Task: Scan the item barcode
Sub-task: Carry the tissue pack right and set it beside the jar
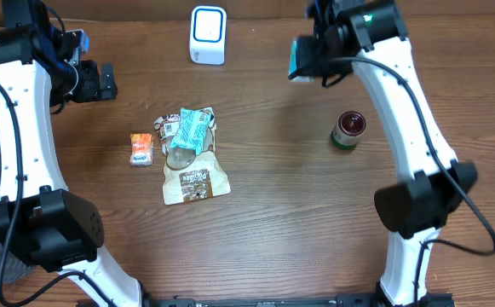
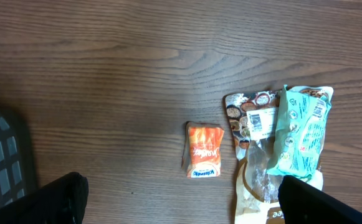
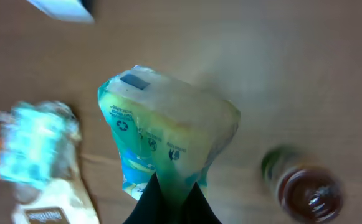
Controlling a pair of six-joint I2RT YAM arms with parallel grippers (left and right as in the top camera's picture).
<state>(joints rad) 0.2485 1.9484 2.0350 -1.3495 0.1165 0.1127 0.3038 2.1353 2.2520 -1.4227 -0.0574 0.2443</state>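
I should next carry the blue-green plastic packet point(image 3: 168, 137) back and down to the table beside the dark-lidded jar with my right gripper.
My right gripper point(image 1: 299, 60) is raised above the table's back right and shut on a blue-green plastic packet point(image 3: 168, 137), pinching its lower end between both fingers point(image 3: 143, 208). The packet hangs to the right of the white barcode scanner point(image 1: 208, 34), whose corner shows blurred as the scanner point(image 3: 62, 9) in the right wrist view. My left gripper point(image 2: 181, 205) is open and holds nothing, hovering at the back left with its fingers point(image 2: 56, 199) wide apart.
On the table lie an orange tissue pack point(image 1: 141, 149), a teal packet point(image 1: 192, 130) on top of a brown-and-white bag point(image 1: 194, 177), and a dark-lidded jar point(image 1: 348, 130) at the right. A grey mesh basket point(image 2: 0, 155) stands at the far left edge.
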